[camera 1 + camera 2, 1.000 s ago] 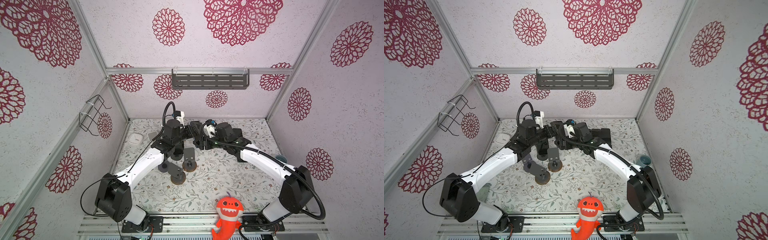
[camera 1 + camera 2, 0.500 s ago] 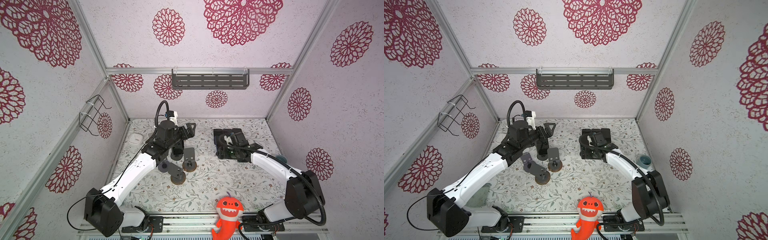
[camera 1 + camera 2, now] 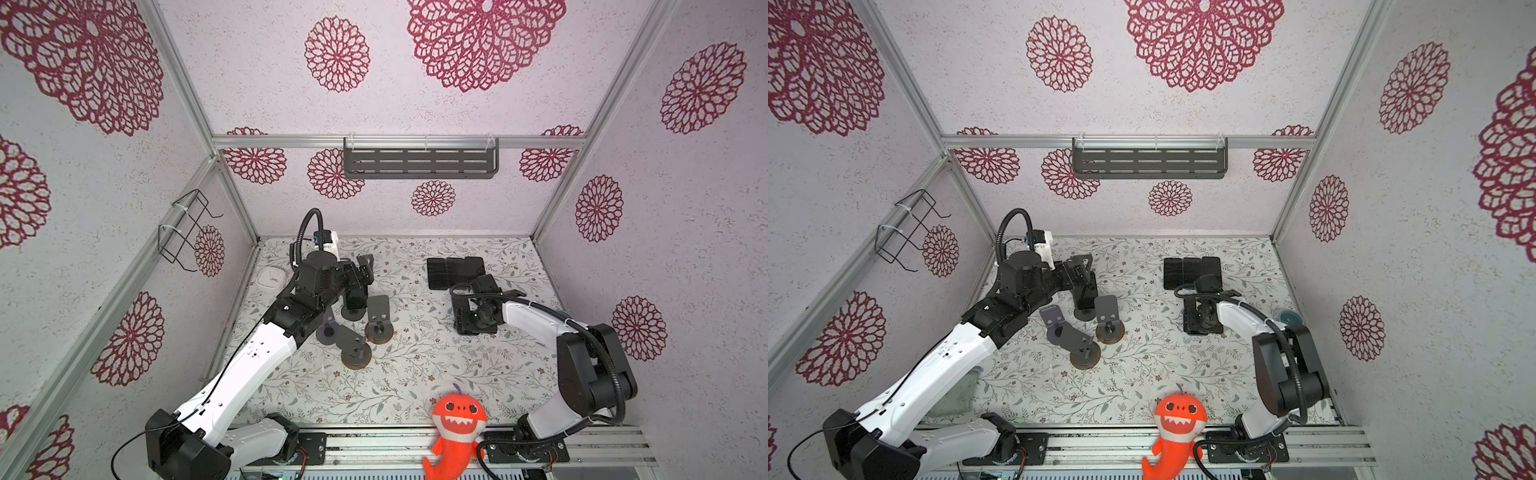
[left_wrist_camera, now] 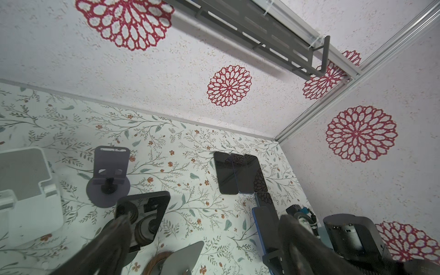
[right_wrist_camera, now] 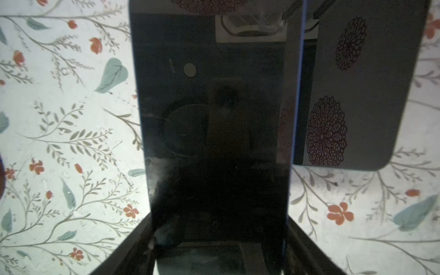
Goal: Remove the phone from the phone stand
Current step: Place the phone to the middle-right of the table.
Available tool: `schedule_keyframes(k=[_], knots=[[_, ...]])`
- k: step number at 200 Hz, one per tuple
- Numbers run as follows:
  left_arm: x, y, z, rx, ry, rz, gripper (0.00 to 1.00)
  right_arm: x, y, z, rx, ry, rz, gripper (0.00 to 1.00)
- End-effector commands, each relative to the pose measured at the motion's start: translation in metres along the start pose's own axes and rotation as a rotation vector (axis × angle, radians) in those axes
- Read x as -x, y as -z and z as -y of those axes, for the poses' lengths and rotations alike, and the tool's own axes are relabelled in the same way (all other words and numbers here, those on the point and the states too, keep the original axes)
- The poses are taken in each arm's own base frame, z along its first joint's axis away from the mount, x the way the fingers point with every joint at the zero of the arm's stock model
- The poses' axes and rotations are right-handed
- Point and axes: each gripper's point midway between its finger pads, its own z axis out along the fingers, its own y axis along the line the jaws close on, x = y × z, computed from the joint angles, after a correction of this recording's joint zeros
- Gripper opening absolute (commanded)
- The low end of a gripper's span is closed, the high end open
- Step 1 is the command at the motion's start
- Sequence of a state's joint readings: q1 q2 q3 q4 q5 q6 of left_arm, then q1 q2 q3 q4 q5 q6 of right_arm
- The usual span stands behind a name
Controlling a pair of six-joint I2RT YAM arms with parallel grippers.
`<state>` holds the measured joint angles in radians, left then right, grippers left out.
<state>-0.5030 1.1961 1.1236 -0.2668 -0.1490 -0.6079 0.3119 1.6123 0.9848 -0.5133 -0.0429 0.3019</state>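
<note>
My right gripper needs to move down and slightly outward and release the phone on the tabletop, because the spot beside the flat phone is below and outward of my gripper.
My right gripper [image 3: 476, 320] [image 5: 217, 250] is shut on a dark, blue-edged phone [image 5: 214, 119] [image 4: 263, 226] and holds it low over the right side of the table, beside another phone [image 5: 357, 83] lying flat. The black phone stand [image 3: 353, 308] [image 4: 145, 214] it came from stands bare at the back left. My left gripper [image 3: 363, 274] [image 3: 1084, 272] [image 4: 204, 238] hovers high above the table, open, with nothing between its fingers.
Three more stands [image 3: 379, 311] [image 3: 355, 347] [image 3: 327, 328] crowd just in front of the black one. A row of phones [image 3: 455, 272] [image 3: 1192, 272] lies at the back right. An orange shark plush [image 3: 457, 424] sits at the front edge, a white pad [image 3: 272, 278] by the left wall.
The right arm carried the phone from the stands at mid-back over to the right and lowered it by the other phones. The left gripper drew back leftward and opened a little wider.
</note>
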Motion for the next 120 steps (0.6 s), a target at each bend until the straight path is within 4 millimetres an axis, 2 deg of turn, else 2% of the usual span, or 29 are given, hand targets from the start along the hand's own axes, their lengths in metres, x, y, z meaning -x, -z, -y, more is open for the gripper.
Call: schedule_keyframes(k=[1,33,72,120], knots=[[0.002,0.008,-0.010,0.039,-0.021,0.013,1.00,0.024,0.005,0.002,-0.025,0.029,0.066,0.50],[0.000,0.014,-0.017,0.057,-0.019,0.017,1.00,0.029,0.000,-0.001,-0.018,0.035,0.066,0.50],[-0.001,0.019,-0.023,0.070,-0.011,0.026,1.00,0.033,-0.009,0.007,-0.071,0.029,0.049,0.50],[-0.005,0.016,-0.029,0.088,-0.015,0.019,1.00,0.041,-0.014,0.008,-0.087,0.012,0.063,0.54]])
